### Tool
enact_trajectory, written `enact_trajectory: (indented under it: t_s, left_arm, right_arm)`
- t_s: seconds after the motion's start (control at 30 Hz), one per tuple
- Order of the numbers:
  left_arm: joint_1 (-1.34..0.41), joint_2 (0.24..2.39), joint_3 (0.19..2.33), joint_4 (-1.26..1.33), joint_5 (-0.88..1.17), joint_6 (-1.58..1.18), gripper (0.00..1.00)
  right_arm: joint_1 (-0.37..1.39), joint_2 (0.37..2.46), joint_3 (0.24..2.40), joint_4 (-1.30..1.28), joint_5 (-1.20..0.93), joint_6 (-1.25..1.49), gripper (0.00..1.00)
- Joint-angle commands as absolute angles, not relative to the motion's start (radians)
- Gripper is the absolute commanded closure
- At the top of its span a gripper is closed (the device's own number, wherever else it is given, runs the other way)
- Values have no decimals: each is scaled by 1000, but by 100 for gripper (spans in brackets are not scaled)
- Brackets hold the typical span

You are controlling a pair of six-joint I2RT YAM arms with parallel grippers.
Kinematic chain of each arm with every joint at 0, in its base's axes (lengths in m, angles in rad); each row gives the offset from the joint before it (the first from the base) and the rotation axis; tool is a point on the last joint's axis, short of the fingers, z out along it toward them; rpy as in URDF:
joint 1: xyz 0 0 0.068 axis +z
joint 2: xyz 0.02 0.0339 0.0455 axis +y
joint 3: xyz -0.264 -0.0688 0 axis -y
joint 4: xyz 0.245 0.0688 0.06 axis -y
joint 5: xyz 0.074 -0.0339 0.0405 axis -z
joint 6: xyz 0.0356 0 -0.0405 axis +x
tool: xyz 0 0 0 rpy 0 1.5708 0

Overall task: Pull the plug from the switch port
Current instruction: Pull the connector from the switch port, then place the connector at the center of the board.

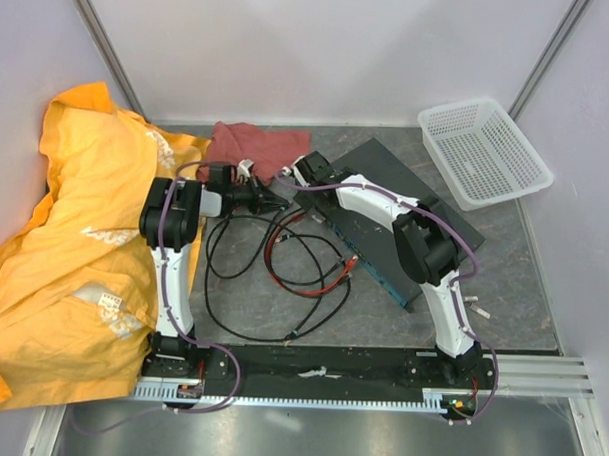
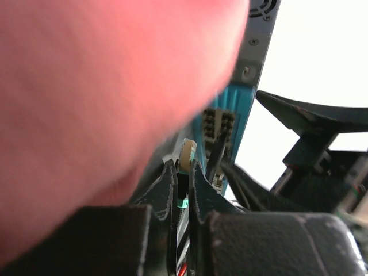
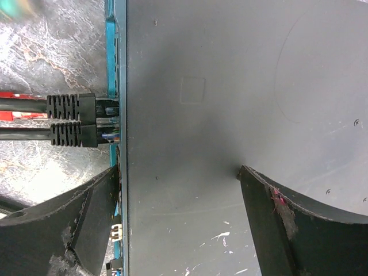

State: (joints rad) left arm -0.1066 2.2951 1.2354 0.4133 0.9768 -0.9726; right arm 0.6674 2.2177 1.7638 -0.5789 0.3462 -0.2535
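Note:
The left gripper lifts away from the switch and tilts down over the table by the red cloth next, as the plug's pale tip shows unplugged.
The switch is a flat dark slab lying slantwise, with a teal port edge facing the cables. My left gripper is at its far left end, shut on a plug with a pale clear tip and a black boot. That tip pokes out past the fingertips, close to the teal port face; I cannot tell whether it sits in a port. My right gripper hangs open over the switch top, one finger past the teal edge. Two black plugs sit in ports.
Loose black cables and a red cable coil left of the switch. A red cloth lies behind the left gripper and blurs the left wrist view. Yellow fabric fills the left side. A white mesh basket stands back right.

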Motion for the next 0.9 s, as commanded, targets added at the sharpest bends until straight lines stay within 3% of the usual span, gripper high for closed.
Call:
enact_trajectory:
  t_s: [0.0,0.2,0.43,0.57,0.87]
  left_arm:
    - [-58,2301,1198,452,963,-1006,99]
    - [-54,2323,1374,254,1005,-722,98]
    - [-49,2195,1548,-196,904,-249,99]
    - [-40,2106,1569,-383,841,-98,98]
    - [-34,1918,1493,-535,672,179,98]
  right_arm:
    - [620,2312,1793,-506,450,-252,11]
    - [620,2296,1773,-520,408,-235,10]
    - [604,2281,1755,-522,384,-238,9]
    - [595,2263,1773,-522,357,-235,9]
    - [586,2201,1767,-508,330,-253,8]
